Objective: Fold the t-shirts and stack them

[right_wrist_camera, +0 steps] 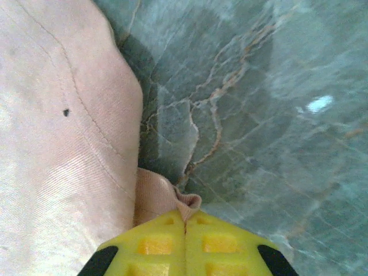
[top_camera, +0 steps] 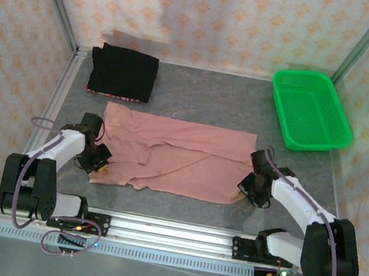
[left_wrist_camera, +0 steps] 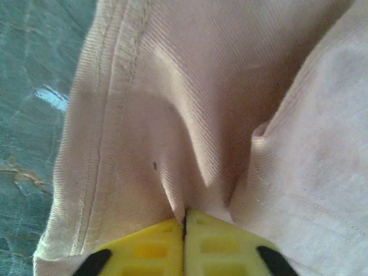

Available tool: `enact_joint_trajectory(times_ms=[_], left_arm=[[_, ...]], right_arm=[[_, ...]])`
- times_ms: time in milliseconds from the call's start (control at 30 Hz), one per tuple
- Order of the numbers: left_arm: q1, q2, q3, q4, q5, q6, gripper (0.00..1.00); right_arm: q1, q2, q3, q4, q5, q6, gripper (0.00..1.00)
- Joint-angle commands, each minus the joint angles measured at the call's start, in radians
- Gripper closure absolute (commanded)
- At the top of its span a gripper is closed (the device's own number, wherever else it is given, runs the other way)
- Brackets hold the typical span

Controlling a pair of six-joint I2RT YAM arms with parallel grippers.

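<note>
The left gripper will next lift, carry the pinched fold outward and release it from above, near the far edge of the t-shirt, because that edge lies outward of the left gripper.
The dusty-pink t-shirt (top_camera: pixel 174 154) lies spread across the middle of the grey table, wrinkled, its print hidden. My left gripper (top_camera: pixel 98 163) is down at its near left corner, and its yellow jaws are shut on a pinched fold of the pink cloth (left_wrist_camera: pixel 190 144). At the near right corner my right gripper (top_camera: pixel 249 187) is shut on a small tuck of the pink hem (right_wrist_camera: pixel 172 195). A black t-shirt (top_camera: pixel 123 73) lies folded at the back left, with a thin red edge along its near side.
A green mesh basket (top_camera: pixel 311 110) stands at the back right. Patterned walls and metal frame posts close the table on three sides. A metal rail (top_camera: pixel 168 229) runs along the near edge between the arm bases. Bare marbled table (right_wrist_camera: pixel 259 115) lies right of the shirt.
</note>
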Motion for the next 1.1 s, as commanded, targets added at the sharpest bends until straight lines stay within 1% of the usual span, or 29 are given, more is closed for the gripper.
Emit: enact_joint_trajectory(times_ms=[0, 100, 133, 267, 400, 567, 733, 833, 900, 967, 1067], left_arm=[[0.008, -0.042, 0.037, -0.029, -0.046, 0.019, 0.99], [0.009, -0.099, 0.08, -0.089, -0.041, 0.034, 1.0], [0.008, -0.119, 0.095, -0.111, -0.043, 0.04, 1.0], [0.008, -0.197, 0.188, -0.204, -0.054, 0.072, 1.0], [0.008, -0.217, 0.25, -0.261, -0.051, 0.092, 1.0], [0.008, -0.233, 0.283, -0.274, -0.049, 0.095, 1.0], [0.008, -0.184, 0.369, -0.286, -0.026, 0.123, 1.0], [0.008, -0.121, 0.437, -0.269, -0.012, 0.143, 1.0], [0.006, -0.062, 0.48, -0.255, 0.01, 0.145, 1.0], [-0.001, 0.011, 0.529, -0.246, 0.028, 0.19, 1.0], [-0.016, 0.122, 0.601, -0.224, 0.026, 0.216, 1.0]], right_arm=[[-0.006, -0.07, 0.053, -0.117, 0.059, -0.023, 0.97], [-0.006, -0.108, 0.08, -0.185, 0.059, -0.023, 0.98], [-0.007, -0.124, 0.095, -0.208, 0.058, -0.024, 1.0], [-0.006, -0.179, 0.171, -0.29, 0.065, -0.03, 1.0], [-0.008, -0.18, 0.253, -0.334, 0.065, -0.046, 1.0], [-0.016, -0.168, 0.302, -0.35, 0.078, -0.062, 1.0], [-0.056, -0.134, 0.36, -0.357, 0.088, -0.119, 1.0], [-0.091, -0.076, 0.42, -0.352, 0.087, -0.165, 1.0], [-0.104, -0.029, 0.466, -0.35, 0.09, -0.2, 1.0], [-0.115, 0.034, 0.51, -0.344, 0.099, -0.241, 1.0], [-0.134, 0.137, 0.557, -0.31, 0.103, -0.286, 1.0]])
